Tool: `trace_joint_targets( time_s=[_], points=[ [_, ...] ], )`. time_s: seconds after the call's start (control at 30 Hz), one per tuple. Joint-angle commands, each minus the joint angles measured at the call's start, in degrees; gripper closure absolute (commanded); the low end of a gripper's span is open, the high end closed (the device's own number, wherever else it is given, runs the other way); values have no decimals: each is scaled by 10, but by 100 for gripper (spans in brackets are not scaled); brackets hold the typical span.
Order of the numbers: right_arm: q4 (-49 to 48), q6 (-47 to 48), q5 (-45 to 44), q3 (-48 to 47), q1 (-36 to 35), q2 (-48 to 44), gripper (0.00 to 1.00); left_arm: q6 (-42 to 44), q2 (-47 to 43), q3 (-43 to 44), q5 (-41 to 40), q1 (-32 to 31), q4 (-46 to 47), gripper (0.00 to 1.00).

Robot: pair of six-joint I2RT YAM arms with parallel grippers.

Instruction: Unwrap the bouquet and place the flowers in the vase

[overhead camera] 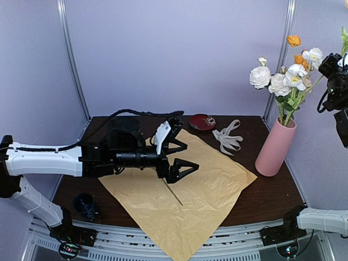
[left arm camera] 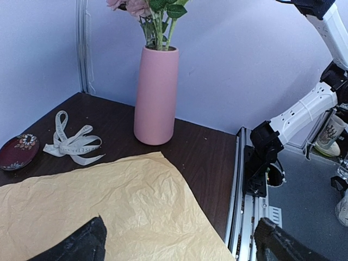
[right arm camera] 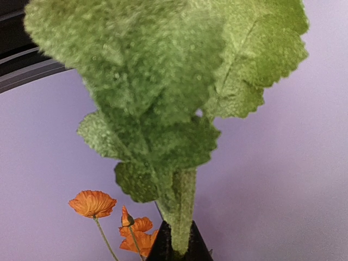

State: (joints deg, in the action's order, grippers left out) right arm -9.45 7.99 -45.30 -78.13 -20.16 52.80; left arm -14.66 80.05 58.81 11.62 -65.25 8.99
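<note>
My right gripper moves down and to the left in the top view next. It releases the leafy sprig point(overhead camera: 344, 38) at the vase's opening point(overhead camera: 285, 123), below it on that side.
The pink vase point(overhead camera: 274, 147) point(left arm camera: 156, 98) stands at the table's right side with the flowers point(overhead camera: 288, 76) point(left arm camera: 157, 11) upright in it. The bouquet's tan paper point(overhead camera: 179, 190) point(left arm camera: 109, 206) lies spread flat, and its cream ribbon point(overhead camera: 228, 136) point(left arm camera: 73, 144) lies loose beside it. My left gripper point(overhead camera: 191, 156) point(left arm camera: 179, 239) hovers open over the paper, holding nothing. High up at the right of the blooms, my right gripper point(overhead camera: 338, 58) point(right arm camera: 182, 247) is shut on the stalk of a green leafy sprig point(right arm camera: 163, 81) point(overhead camera: 344, 38). Orange blooms point(right arm camera: 92, 202) show below it.
A dark red dish point(overhead camera: 202, 122) point(left arm camera: 16, 152) sits at the back of the table. A small dark blue cup point(overhead camera: 85, 205) stands at the front left corner. A thin stalk point(overhead camera: 174, 194) lies on the paper. Purple walls close in the back and sides.
</note>
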Motion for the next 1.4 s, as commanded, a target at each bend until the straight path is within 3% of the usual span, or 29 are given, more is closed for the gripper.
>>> trace_joint_targets(
  time_s=[0.0, 0.2, 0.9, 1.37],
  points=[
    [9, -41, 10, 41, 6, -16, 100, -11, 2, 0, 10, -1, 31, 2],
    [30, -65, 16, 75, 7, -46, 100, -13, -8, -11, 5, 0, 31, 2],
    [144, -48, 25, -28, 7, -39, 100, -17, 4, -2, 13, -1, 38, 2],
    [91, -84, 17, 126, 7, -93, 100, -28, 9, -4, 17, -5, 38, 2]
  ],
)
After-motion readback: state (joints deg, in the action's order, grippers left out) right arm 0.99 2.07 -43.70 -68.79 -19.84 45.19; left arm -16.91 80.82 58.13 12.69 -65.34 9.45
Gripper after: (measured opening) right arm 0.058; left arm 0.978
